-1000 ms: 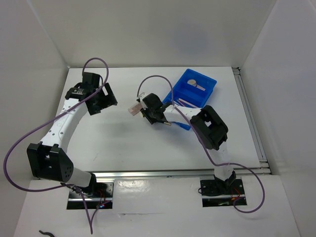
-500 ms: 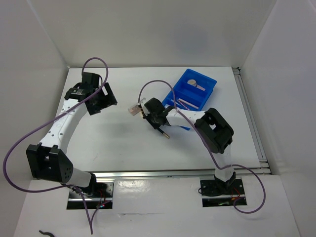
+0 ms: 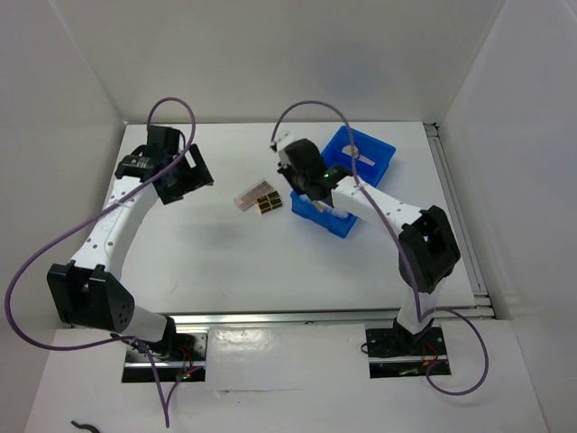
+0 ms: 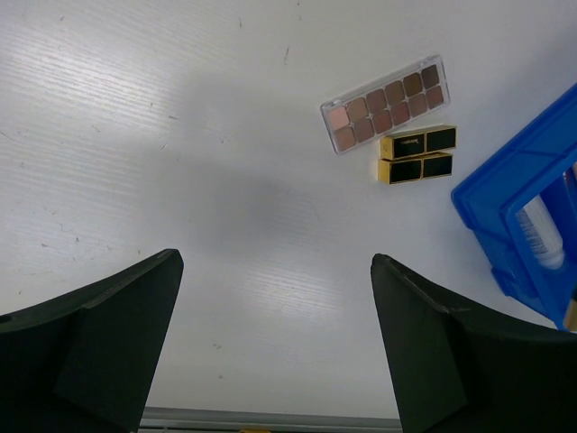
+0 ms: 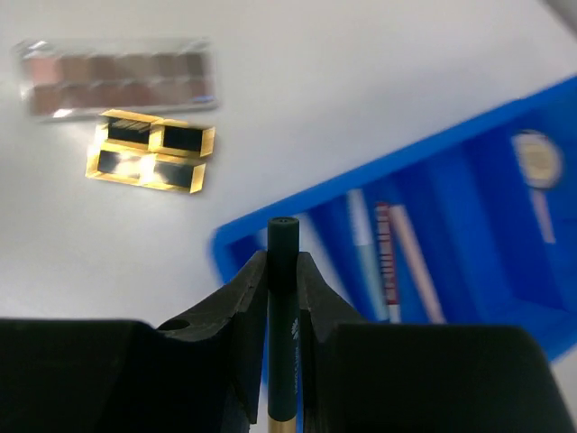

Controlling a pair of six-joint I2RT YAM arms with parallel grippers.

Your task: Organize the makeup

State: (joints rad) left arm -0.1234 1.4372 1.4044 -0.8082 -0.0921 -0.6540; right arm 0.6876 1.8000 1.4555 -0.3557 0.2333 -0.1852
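The robot's right gripper needs to move outward and toward the right in the top view, then go down over the bin's pencil section [image 5: 395, 259], since similar thin pencils lie there.
My right gripper [image 5: 282, 266] is shut on a thin dark pencil [image 5: 285, 334] with a gold lower end, held above the near corner of the blue divided bin [image 5: 270, 225]; it shows in the top view [image 3: 305, 176] too. Thin pencils [image 5: 389, 253] and a round compact [image 5: 534, 149] lie in the bin. A clear-cased palette of brown shades [image 4: 386, 104] and two black-and-gold cases [image 4: 416, 155] lie on the table left of the bin [image 4: 505, 194]. My left gripper [image 4: 275, 347] is open and empty over bare table, left of them.
The bin [image 3: 356, 167] stands at the back right of the white table. White walls enclose the table on three sides. A metal rail runs along the near edge [image 3: 297, 317].
My right gripper has swung from the table's middle back and right to the bin, carrying the pencil. The palette and black-and-gold cases are now uncovered. The left arm barely moved.
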